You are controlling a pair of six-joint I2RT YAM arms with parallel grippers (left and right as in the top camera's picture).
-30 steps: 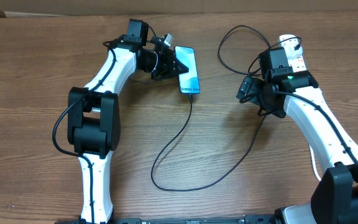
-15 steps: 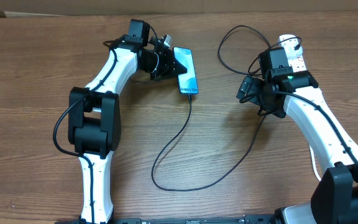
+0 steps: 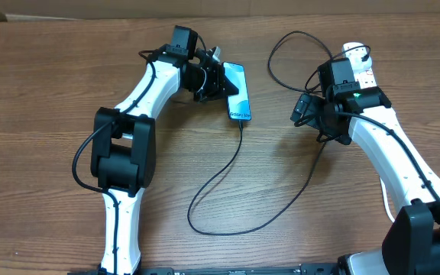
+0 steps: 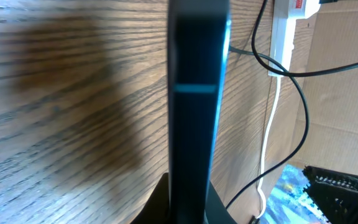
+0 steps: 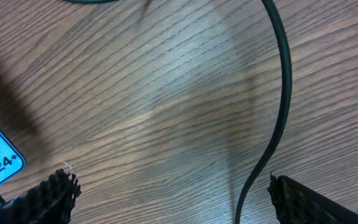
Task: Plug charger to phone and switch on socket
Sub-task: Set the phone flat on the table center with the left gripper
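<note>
The robot's left gripper should next lower the phone (image 3: pixel 237 93), with its cable already plugged in, flat onto the wood and open to let go of its edge, since bare tabletop is below it.
The phone (image 3: pixel 237 93) with its light blue screen is held tilted above the table's upper middle. My left gripper (image 3: pixel 218 79) is shut on its left edge; in the left wrist view the phone's dark edge (image 4: pixel 194 93) fills the middle between the fingers. The charger cable (image 3: pixel 228 172) is plugged into the phone's bottom end and loops over the table to the right. My right gripper (image 3: pixel 302 111) is open and empty above the table, with the cable (image 5: pixel 278 93) passing between its fingers. The white socket (image 3: pixel 360 65) lies behind the right arm, partly hidden.
A thick white cord (image 4: pixel 272 118) runs from the socket (image 4: pixel 291 25) in the left wrist view. A cardboard wall (image 3: pixel 220 8) borders the table's far edge. The cable's upper loop (image 3: pixel 281 53) lies between the phone and the socket.
My left gripper has moved right and slightly down with the phone, and the cable end followed. The right arm has not moved.
</note>
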